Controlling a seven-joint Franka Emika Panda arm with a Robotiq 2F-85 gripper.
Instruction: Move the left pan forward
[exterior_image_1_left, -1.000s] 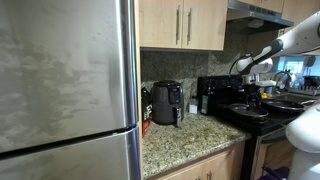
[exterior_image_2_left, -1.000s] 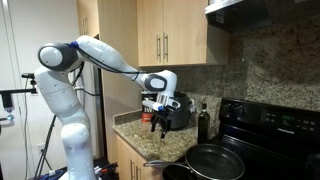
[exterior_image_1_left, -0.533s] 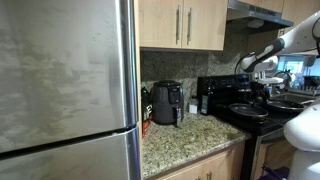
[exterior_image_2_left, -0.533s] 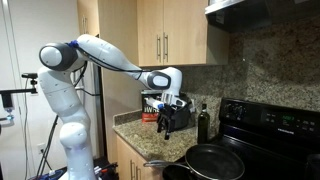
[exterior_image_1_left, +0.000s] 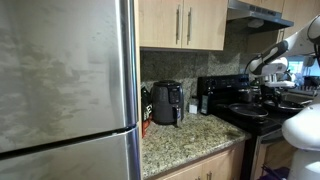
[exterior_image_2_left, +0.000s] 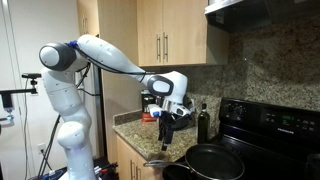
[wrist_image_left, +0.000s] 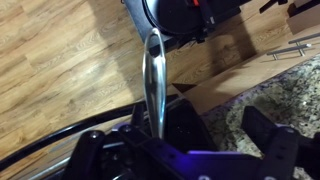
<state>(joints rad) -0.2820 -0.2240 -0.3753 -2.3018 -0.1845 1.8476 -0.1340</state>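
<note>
My gripper will next shift slightly toward the finger nearer the shiny metal handle, and then it will go down onto the handle (wrist_image_left: 154, 62) close to the pan.
Two dark pans sit on the black stove. In an exterior view the small black left pan (exterior_image_2_left: 176, 172) lies at the bottom edge, beside the wider pan with a greyish rim (exterior_image_2_left: 215, 160). In an exterior view a dark pan (exterior_image_1_left: 246, 108) shows on the stove's front. My gripper (exterior_image_2_left: 167, 130) hangs open and empty above the counter's edge, just left of the pans; it also shows in an exterior view (exterior_image_1_left: 264, 78). In the wrist view my open jaws (wrist_image_left: 225, 138) point down. A shiny metal handle (wrist_image_left: 153, 75) runs beside one finger, and the oven door's dark bar handle (wrist_image_left: 55, 142) curves below. Which pan the handle belongs to is unclear.
A black air fryer (exterior_image_1_left: 166, 102) and a dark bottle (exterior_image_2_left: 204, 122) stand on the granite counter (exterior_image_1_left: 190, 135). A steel fridge (exterior_image_1_left: 65, 90) fills one side. Wooden cabinets (exterior_image_2_left: 170, 35) and a range hood (exterior_image_2_left: 262, 8) hang above. The stove's back panel (exterior_image_2_left: 275, 118) rises behind the pans.
My gripper has moved from over the counter toward the stove, closer to the pans. The pans have not moved.
</note>
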